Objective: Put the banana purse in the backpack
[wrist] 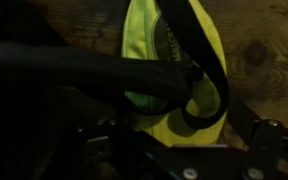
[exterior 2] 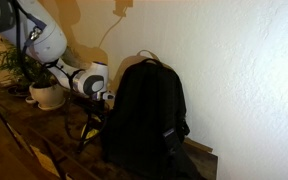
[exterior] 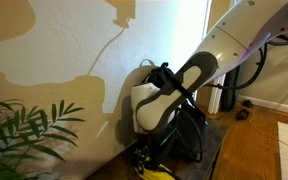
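Note:
The gripper will next stay low and close its fingers on the banana purse's yellow end [exterior: 157, 174] [wrist: 176, 129] right below it, since the fingers are already on both sides of it.
The banana purse [wrist: 174, 50] is bright yellow and lies on the wooden table, with a black strap [wrist: 209, 70] looped across it. In the wrist view my gripper [wrist: 179, 128] is right over it, with dark fingers spread on either side of the purse, open. In an exterior view the gripper [exterior: 144, 155] is low by the table with a bit of yellow purse [exterior: 150, 169] below it. The black backpack [exterior 2: 144, 115] stands upright next to the gripper [exterior 2: 96, 115]. It also shows behind the arm [exterior: 189, 125].
A green plant [exterior: 29, 135] in a white pot [exterior 2: 46, 95] stands on the table near the arm. The wall runs close behind the backpack. A dark band [wrist: 74, 70] crosses the left of the wrist view.

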`<state>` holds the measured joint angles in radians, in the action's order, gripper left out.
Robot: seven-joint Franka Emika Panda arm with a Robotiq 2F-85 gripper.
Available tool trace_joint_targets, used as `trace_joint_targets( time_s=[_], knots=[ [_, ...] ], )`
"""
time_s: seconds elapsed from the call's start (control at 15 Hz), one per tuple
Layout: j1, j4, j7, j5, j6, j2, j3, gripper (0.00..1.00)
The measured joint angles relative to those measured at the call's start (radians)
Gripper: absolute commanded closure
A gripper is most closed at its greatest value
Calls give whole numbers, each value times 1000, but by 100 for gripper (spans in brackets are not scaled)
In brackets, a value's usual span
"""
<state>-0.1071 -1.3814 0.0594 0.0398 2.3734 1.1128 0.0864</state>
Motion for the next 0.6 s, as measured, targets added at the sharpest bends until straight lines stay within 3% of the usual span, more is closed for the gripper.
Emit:
trace_joint_targets(
  time_s=[0.27,0.33,0.6],
  knots=[
    [2,0,-6,1,0,3,0,0],
    [3,0,-7,1,0,4,0,18],
    [3,3,-14,1,0,13,1,47]
  ],
)
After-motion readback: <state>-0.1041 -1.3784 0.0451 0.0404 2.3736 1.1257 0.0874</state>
